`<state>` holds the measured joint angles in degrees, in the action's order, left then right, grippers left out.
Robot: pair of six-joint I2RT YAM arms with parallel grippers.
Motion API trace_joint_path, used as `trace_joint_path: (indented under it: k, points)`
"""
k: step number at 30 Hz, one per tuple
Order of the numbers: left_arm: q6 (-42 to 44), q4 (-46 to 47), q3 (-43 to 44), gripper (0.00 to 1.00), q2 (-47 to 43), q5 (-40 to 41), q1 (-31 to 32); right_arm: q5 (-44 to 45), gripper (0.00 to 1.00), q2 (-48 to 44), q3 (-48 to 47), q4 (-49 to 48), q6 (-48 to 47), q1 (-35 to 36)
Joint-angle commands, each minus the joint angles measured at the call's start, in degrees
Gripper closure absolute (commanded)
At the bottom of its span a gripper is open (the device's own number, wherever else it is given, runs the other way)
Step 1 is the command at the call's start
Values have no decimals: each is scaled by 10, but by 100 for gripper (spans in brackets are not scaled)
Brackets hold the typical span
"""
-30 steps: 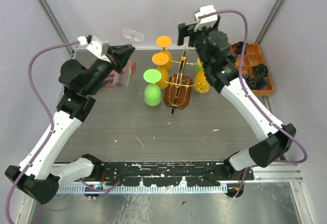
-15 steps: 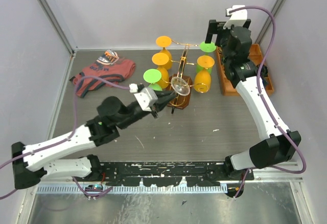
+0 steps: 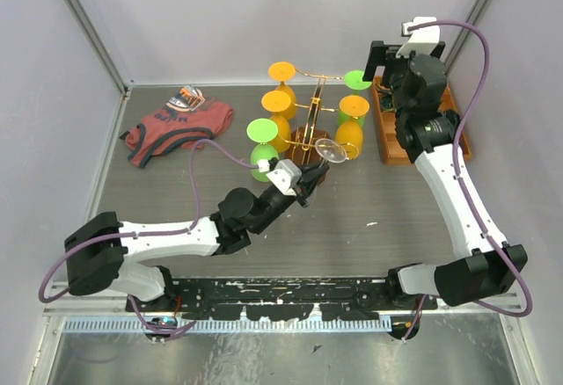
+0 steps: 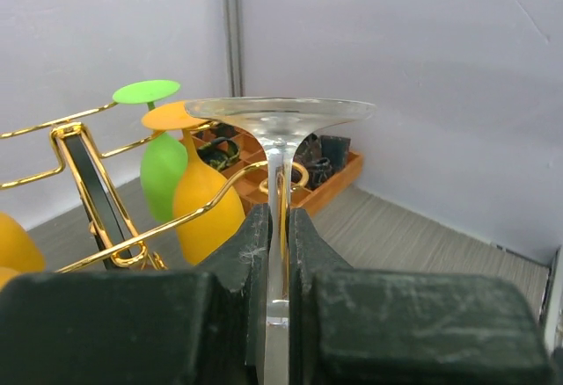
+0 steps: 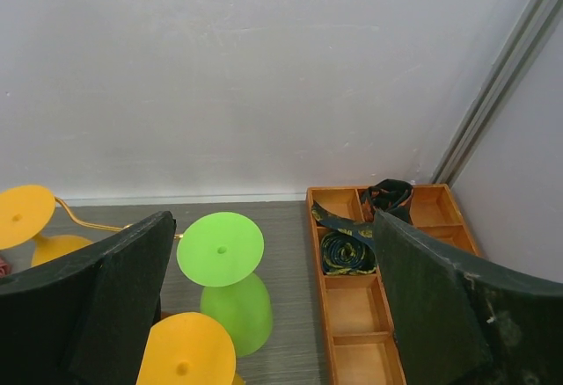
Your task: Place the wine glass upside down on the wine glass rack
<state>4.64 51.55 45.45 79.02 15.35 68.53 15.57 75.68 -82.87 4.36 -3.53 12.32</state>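
The rack's near gold arm's end curl (image 3: 350,150) (image 4: 299,177) is empty, so I will move my left gripper to the right in the top view, guide the glass's stem into it and release.
My left gripper (image 3: 310,175) is shut on the stem of a clear wine glass (image 3: 330,149), held with its round foot up. It sits just in front of and to the right of the gold wire rack (image 3: 308,130) on its dark wooden base. In the left wrist view the stem (image 4: 280,200) runs between my shut jaws (image 4: 280,253). The foot (image 4: 280,111) is higher than a gold scroll arm (image 4: 176,222) of the rack. The bowl is hidden below the jaws. My right gripper (image 3: 380,58) is open and empty, high at the back right (image 5: 273,253).
Orange (image 3: 281,72) and green (image 3: 261,130) glasses hang upside down on the rack, including a green one (image 5: 220,249) under my right gripper. An orange compartment tray (image 5: 352,306) with rolled ties stands at the back right. A red cloth (image 3: 176,121) lies at the back left.
My left arm swung from the back left down to the centre, carrying the clear glass to the rack's front right. My right arm pulled back from the rack toward the back right.
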Motion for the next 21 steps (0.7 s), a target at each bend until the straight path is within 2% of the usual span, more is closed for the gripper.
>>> trace_joint_path:
  k: [1,8,21]
  points:
    - [-25,125,15,100,28,109,10,-1,1,-30,5,-23,-9,-4]
    - [-46,119,37,100,74,175,11,-7,0,-43,10,-23,-16,-6]
    - [-53,125,71,100,143,195,11,-11,0,-58,23,-29,-26,-8]
